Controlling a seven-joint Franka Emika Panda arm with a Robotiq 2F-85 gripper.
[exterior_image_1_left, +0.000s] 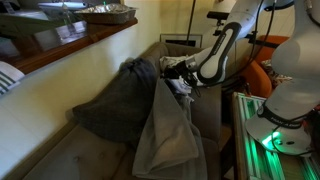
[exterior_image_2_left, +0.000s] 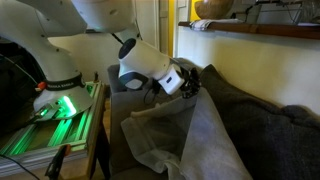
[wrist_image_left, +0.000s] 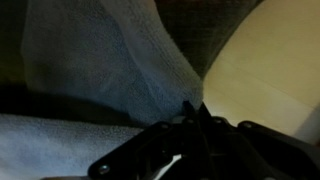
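The dark grey cushion's upper end (exterior_image_1_left: 138, 70) is outward of my gripper by the wall, so my gripper will lift the light grey blanket's top edge outward next, lower it there and let go.
My gripper (exterior_image_1_left: 176, 72) is shut on the top edge of a light grey cloth (exterior_image_1_left: 168, 130) and holds it up, so the cloth hangs down in folds over a couch. In an exterior view the gripper (exterior_image_2_left: 190, 82) pinches the same cloth (exterior_image_2_left: 185, 140), which drapes down toward the seat. In the wrist view the fingertips (wrist_image_left: 196, 112) are pressed together with the cloth (wrist_image_left: 100, 60) stretching away from them. A dark grey cushion (exterior_image_1_left: 115, 105) lies on the couch beside the cloth; it also shows in an exterior view (exterior_image_2_left: 265, 125).
A cream wall (exterior_image_1_left: 60, 90) with a wooden shelf (exterior_image_1_left: 70, 45) runs behind the couch. The robot base with green lights (exterior_image_2_left: 55, 110) stands on a table beside the couch. An orange chair (exterior_image_1_left: 262, 75) is behind the arm.
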